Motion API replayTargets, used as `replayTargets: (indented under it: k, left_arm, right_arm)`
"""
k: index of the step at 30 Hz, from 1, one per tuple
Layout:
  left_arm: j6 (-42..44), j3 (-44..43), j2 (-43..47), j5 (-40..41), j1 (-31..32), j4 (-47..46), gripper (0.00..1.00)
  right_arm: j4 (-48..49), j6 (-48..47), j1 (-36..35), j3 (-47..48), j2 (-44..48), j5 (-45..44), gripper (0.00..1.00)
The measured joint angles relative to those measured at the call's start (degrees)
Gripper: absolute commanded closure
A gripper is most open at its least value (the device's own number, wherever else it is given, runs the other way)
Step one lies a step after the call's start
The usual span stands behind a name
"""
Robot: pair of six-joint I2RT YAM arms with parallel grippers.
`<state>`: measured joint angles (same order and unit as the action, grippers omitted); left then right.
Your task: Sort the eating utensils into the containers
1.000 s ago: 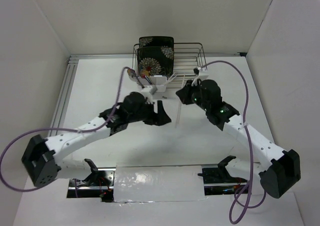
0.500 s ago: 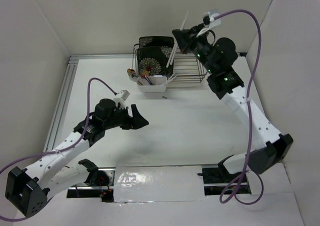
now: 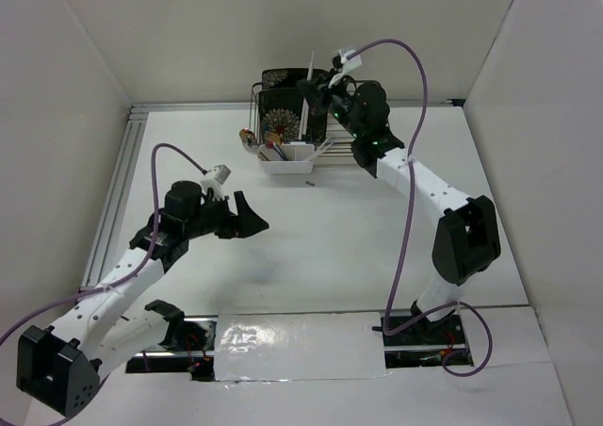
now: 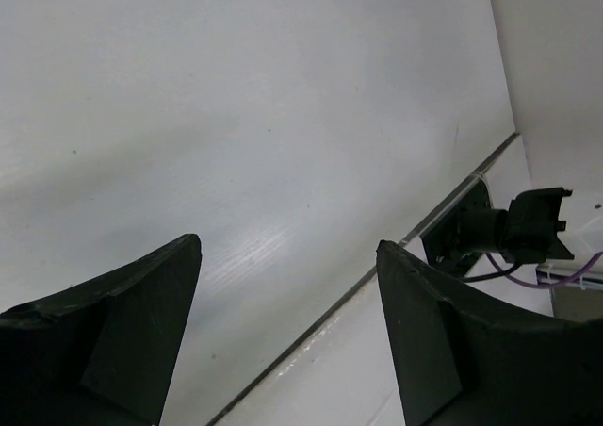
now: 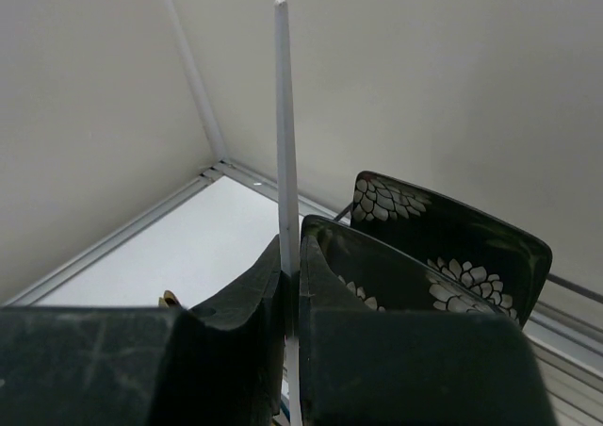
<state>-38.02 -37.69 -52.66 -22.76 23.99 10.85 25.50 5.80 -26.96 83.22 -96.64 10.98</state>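
Observation:
The right gripper moves down next until the upright chopstick sinks into the white cutlery caddy, then releases it, since the caddy's open top [image 3: 301, 150] lies below the gripper.
My right gripper [image 3: 314, 89] is shut on a thin pale chopstick [image 3: 308, 96] and holds it upright above the white cutlery caddy [image 3: 287, 162]. In the right wrist view the chopstick [image 5: 285, 115] rises straight up from between the closed fingers [image 5: 245, 299]. The caddy stands at the front of the wire rack and holds several utensils [image 3: 273, 146], gold and coloured. My left gripper [image 3: 251, 216] is open and empty, low over the bare table, well to the near left of the caddy. In the left wrist view its two fingers [image 4: 141, 294] stand wide apart.
A dark wire dish rack [image 3: 353, 124] at the back holds two black floral plates [image 3: 287, 110], also seen in the right wrist view [image 5: 443, 247]. A metal rail [image 3: 122, 172] runs along the table's left side. White walls close in the sides and back.
My right arm raised the chopstick high, then brought it left over the caddy. My left arm drew back towards the near left, still open.

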Motion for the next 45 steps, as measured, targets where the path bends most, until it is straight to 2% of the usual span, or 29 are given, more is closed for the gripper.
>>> replayTargets:
  k: [8,17,35,38,42,44,45]
  left_arm:
    - [3.3,0.0,0.5,-4.9,-8.5,1.2,0.13]
    - [6.8,0.0,0.4,-9.5,-14.6,3.4,0.13]
    - [9.4,-0.5,0.4,-10.6,-15.5,5.9,0.13]
    - [9.4,-0.5,0.3,-10.7,-15.5,5.8,0.13]
    - [9.4,-0.5,0.3,-11.0,-15.6,5.4,0.13]
    - [9.3,-0.5,0.3,-11.2,-15.8,4.9,0.13]
    - [9.3,-0.5,0.3,-11.3,-16.0,4.6,0.13]
  right_arm:
    - [5.6,-1.9,0.0,-5.9,-0.3,0.5,1.00]
    - [10.4,-1.2,0.1,-8.3,-2.5,1.3,1.00]
    - [15.8,-4.0,0.1,-13.5,-5.4,3.0,1.00]
    - [17.2,-4.2,0.1,-13.9,-5.6,3.3,0.95]
    - [18.2,-4.3,0.1,-15.3,-5.6,3.5,0.83]
    - [18.1,-4.3,0.1,-15.4,-5.6,3.5,0.75]
    - [18.1,-4.3,0.2,-15.4,-5.6,3.5,0.65]
